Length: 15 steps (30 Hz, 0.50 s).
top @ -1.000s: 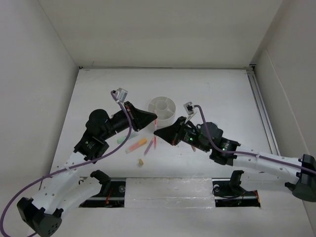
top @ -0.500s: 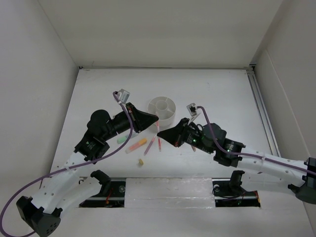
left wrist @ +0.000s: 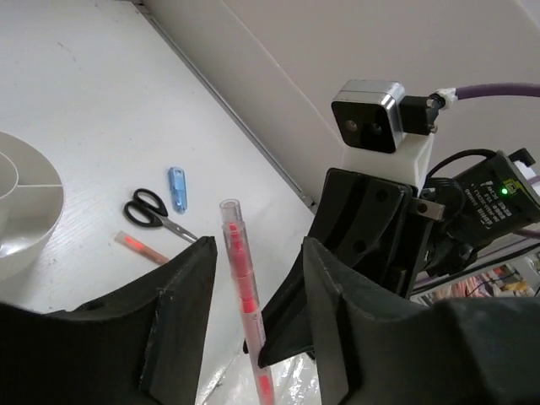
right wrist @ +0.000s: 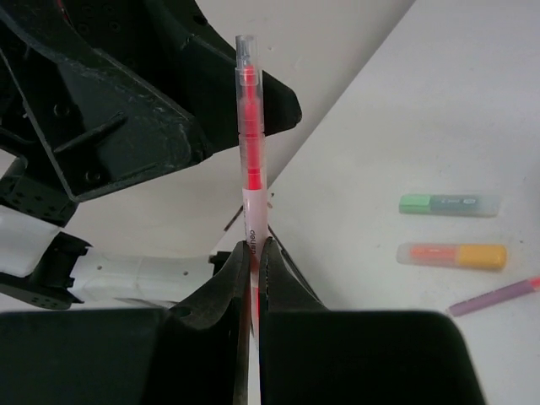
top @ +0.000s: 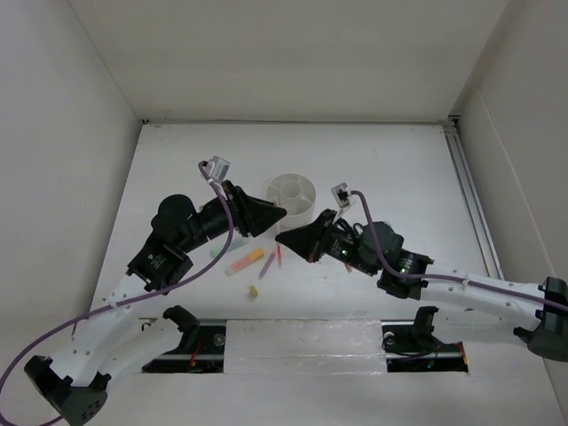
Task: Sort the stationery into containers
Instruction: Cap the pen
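My right gripper swings outward over the organizer's open middle cup (top: 290, 188) next, lowers the upright pen inside and releases, since that cup lies outward and below.
A thin clear pen with a red core (right wrist: 251, 143) stands upright, pinched at its lower part by my right gripper (right wrist: 254, 245), which is shut on it. My left gripper (left wrist: 257, 249) is open around the same pen (left wrist: 240, 278), with a gap on each side. In the top view the two grippers meet tip to tip, left (top: 275, 216) and right (top: 282, 237), just in front of the round white organizer (top: 293, 193). On the table lie an orange highlighter (top: 246, 262), a green highlighter (right wrist: 449, 203), a pink pen (top: 266, 266) and a yellowish eraser bit (top: 253, 290).
Behind the right arm lie black-handled scissors (left wrist: 156, 215), a blue highlighter (left wrist: 176, 188) and an orange-red pen (left wrist: 139, 246). White walls close the table at the back and both sides. A rail (top: 468, 191) runs along the right edge.
My left gripper's jaws have opened off the red pen. The right gripper has kept its hold and shifted slightly up and left since half a second ago.
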### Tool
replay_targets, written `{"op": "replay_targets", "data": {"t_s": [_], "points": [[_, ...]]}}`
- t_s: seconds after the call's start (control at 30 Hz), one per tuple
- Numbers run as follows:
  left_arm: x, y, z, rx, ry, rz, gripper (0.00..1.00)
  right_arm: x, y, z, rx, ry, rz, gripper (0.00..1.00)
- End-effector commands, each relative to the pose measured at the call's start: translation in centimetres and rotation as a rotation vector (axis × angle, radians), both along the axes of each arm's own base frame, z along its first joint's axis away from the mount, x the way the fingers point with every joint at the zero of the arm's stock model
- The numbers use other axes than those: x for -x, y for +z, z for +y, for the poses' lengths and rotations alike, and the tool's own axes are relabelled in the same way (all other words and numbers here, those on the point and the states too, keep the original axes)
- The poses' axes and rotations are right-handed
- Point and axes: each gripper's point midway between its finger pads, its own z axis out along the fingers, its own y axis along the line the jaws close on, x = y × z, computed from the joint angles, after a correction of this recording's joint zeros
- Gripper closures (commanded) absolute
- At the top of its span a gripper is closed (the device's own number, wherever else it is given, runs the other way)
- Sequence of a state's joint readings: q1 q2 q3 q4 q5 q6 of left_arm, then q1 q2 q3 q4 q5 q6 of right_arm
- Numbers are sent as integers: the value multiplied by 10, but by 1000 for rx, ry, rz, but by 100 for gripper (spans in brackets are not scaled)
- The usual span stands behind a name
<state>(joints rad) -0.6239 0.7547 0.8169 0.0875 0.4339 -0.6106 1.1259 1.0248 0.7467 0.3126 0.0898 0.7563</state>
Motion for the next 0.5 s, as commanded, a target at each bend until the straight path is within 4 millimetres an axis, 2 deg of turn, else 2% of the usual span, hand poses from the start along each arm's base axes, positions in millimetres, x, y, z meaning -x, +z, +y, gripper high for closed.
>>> {"op": "replay_targets", "data": {"t_s": [0.0,0.03,0.07,0.1,0.13,0.17,0.2,0.33,0.37,0.4,0.43,0.47], "points": [[7,36,3,57,5,-42,58,-1,49,5,-128,-16,-77,100],[4,57,5,100,27,-66,38,-2,46,8,-123,-15,-65,100],[5,63,5,108,27,-76,38,-4,46,7,-124,-26,-64,100],[2,67,5,114,36,-83,33,-5,42,9,-114,-26,-60,100],[2,74,7,131,45,-82,17,-6,38,11,-105,-26,-56,100],[1,80,6,139,45,-92,9,-6,38,11,-105,-26,-56,100],[-2,94,11,161,82,-113,1,-10,33,12,-95,-46,-49,100],[-11,124,25,208,181,-129,1,-23,18,13,-56,-112,-41,100],[-18,125,29,201,224,-113,1,-25,13,14,-40,-115,-71,100],[-28,116,40,162,313,-74,1,-26,24,13,-74,-117,-101,100],[-34,120,47,144,365,-65,1,-28,22,12,-68,-136,-112,100],[-41,112,53,114,416,-33,1,-34,22,11,-61,-149,-132,100]]}}
